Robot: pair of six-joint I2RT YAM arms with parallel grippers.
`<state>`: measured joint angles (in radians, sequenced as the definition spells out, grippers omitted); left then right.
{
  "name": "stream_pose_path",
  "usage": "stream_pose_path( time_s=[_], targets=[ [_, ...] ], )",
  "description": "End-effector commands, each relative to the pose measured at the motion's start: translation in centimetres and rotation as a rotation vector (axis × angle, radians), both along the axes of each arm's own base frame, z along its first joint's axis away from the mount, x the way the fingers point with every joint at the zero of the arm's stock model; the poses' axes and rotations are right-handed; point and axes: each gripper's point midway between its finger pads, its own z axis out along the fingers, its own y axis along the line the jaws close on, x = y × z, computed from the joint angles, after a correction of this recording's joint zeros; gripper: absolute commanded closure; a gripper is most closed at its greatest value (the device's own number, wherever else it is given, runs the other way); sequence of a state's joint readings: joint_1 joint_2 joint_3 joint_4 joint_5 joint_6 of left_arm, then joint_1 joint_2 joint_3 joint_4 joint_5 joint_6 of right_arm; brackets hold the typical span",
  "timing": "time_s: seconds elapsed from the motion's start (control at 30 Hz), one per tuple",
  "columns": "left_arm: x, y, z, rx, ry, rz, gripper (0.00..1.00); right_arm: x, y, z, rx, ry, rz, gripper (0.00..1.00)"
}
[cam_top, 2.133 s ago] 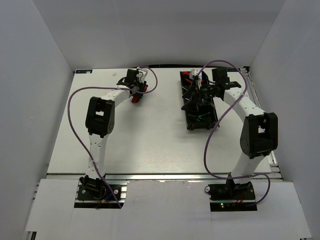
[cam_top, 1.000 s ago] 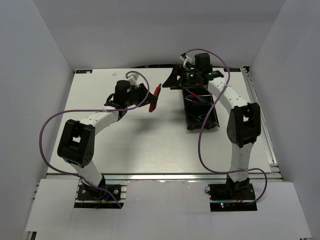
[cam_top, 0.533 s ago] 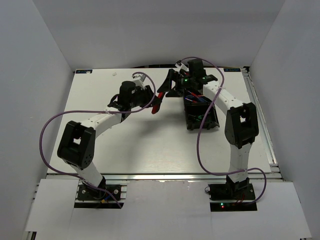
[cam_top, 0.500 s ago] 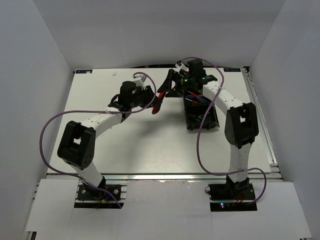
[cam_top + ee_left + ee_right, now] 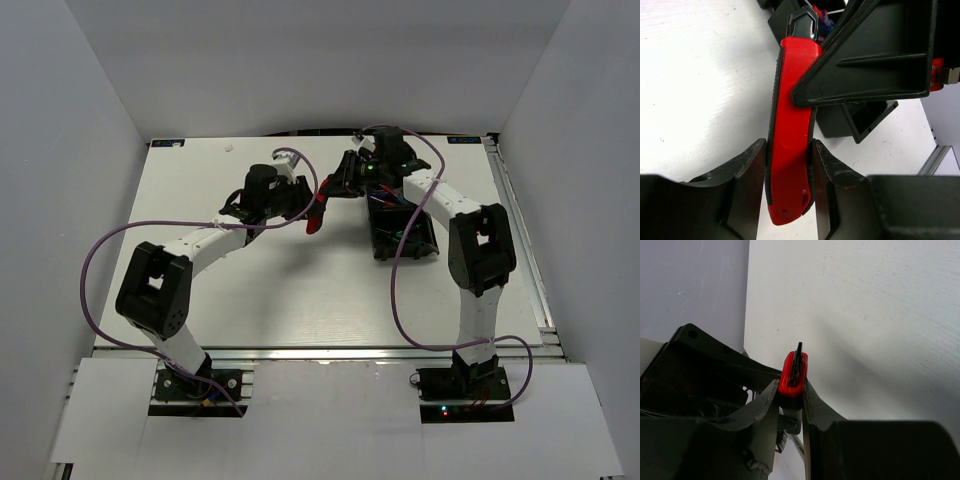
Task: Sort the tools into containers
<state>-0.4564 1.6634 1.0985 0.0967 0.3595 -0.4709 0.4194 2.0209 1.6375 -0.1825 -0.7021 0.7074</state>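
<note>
The tool hangs outside the tray's far end, so the robot's right gripper needs to move outward, to the right in the top view, then down over that end and release.
A red-handled tool (image 5: 317, 209) with black trim hangs above the table just left of the black tray of containers (image 5: 381, 250). My left gripper (image 5: 303, 204) is shut on its lower handle, and in the left wrist view the handle (image 5: 790, 135) sits tight between the two fingers of that gripper (image 5: 789, 165). My right gripper (image 5: 338, 184) reaches in from the tray side and is shut on the tool's other end. In the right wrist view both fingers of the right gripper (image 5: 790, 392) press the tool's red end (image 5: 792, 371).
Several small tools, one with a green handle (image 5: 400, 236), lie in the tray's compartments. The tray's near corner (image 5: 860, 120) shows behind the right finger in the left wrist view. White walls enclose the table on three sides. Purple cables loop from both arms.
The left arm carried the red tool rightwards towards the tray. The right gripper swung left from over the tray, met the tool, and went from open to shut on its upper end.
</note>
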Motion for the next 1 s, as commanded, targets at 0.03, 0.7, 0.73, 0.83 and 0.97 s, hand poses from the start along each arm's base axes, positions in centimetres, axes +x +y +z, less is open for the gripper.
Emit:
stream_pose_path(
  time_s=[0.03,0.7,0.73,0.83,0.97],
  targets=[
    [0.2,-0.9,5.2,-0.052,-0.116,-0.017,0.89,-1.3,1.1,1.1,0.062,-0.026,0.068,1.00],
    [-2.1,2.9,6.4,-0.062,-0.163,0.053,0.02,12.0,-6.9,8.0,-0.392,-0.956,0.081,1.00],
    [-2.5,3.5,6.1,-0.060,-0.157,0.062,0.02,12.9,-7.5,8.1,-0.447,-1.011,0.078,1.00],
    [-3.3,4.3,5.6,-0.057,-0.145,0.080,0.02,15.7,-10.1,8.1,-0.662,-1.193,0.074,1.00],
    [-4.0,5.1,4.9,-0.051,-0.131,0.105,0.02,18.3,-12.8,6.2,-0.874,-1.322,0.112,1.00]
  ],
)
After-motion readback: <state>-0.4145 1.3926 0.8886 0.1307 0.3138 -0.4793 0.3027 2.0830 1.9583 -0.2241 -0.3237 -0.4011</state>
